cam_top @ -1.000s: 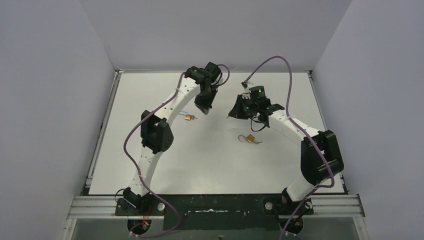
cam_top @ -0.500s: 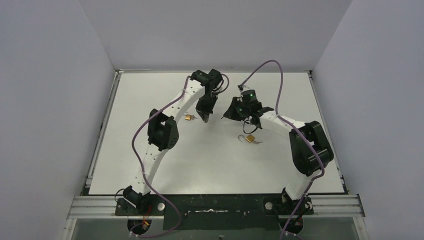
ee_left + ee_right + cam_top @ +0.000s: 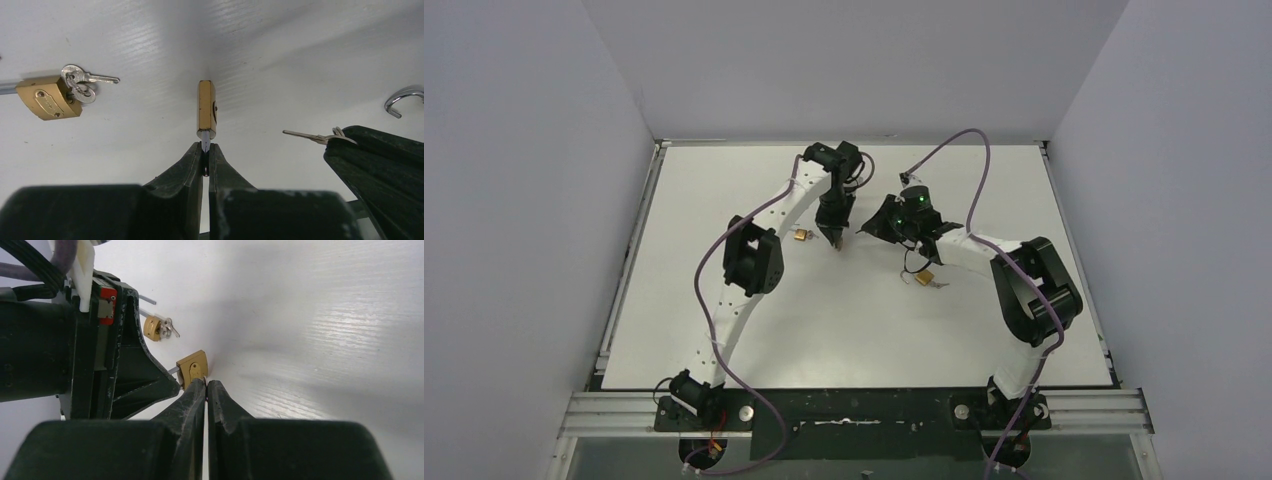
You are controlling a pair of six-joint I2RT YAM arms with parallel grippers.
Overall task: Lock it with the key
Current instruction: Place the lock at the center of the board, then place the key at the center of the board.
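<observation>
A gap still separates the silver key and the padlock, so my right gripper will next move down and back toward the held padlock's loose end [image 3: 840, 248] [image 3: 204, 361] and release the key beside it.
My left gripper [image 3: 205, 147] is shut on the silver shackle of a small brass padlock [image 3: 205, 107], which sticks out straight ahead of its fingertips. My right gripper [image 3: 206, 382] is shut on a silver key [image 3: 310, 136]. In the left wrist view the key points left toward the held padlock, with a gap between them. In the right wrist view the same padlock [image 3: 192, 367] sits just off my fingertips. From above, the left gripper [image 3: 836, 240] and the right gripper [image 3: 869, 228] nearly meet over the middle of the table.
A second brass padlock [image 3: 801, 236] with keys [image 3: 80, 85] on a ring lies left of the left gripper. A third padlock [image 3: 926, 278] with an open shackle [image 3: 402, 97] lies under the right forearm. Grey walls enclose the white table [image 3: 724, 330].
Both grippers have closed in on each other. The left one came down and toward the front with the padlock, and the right one moved left with the key.
</observation>
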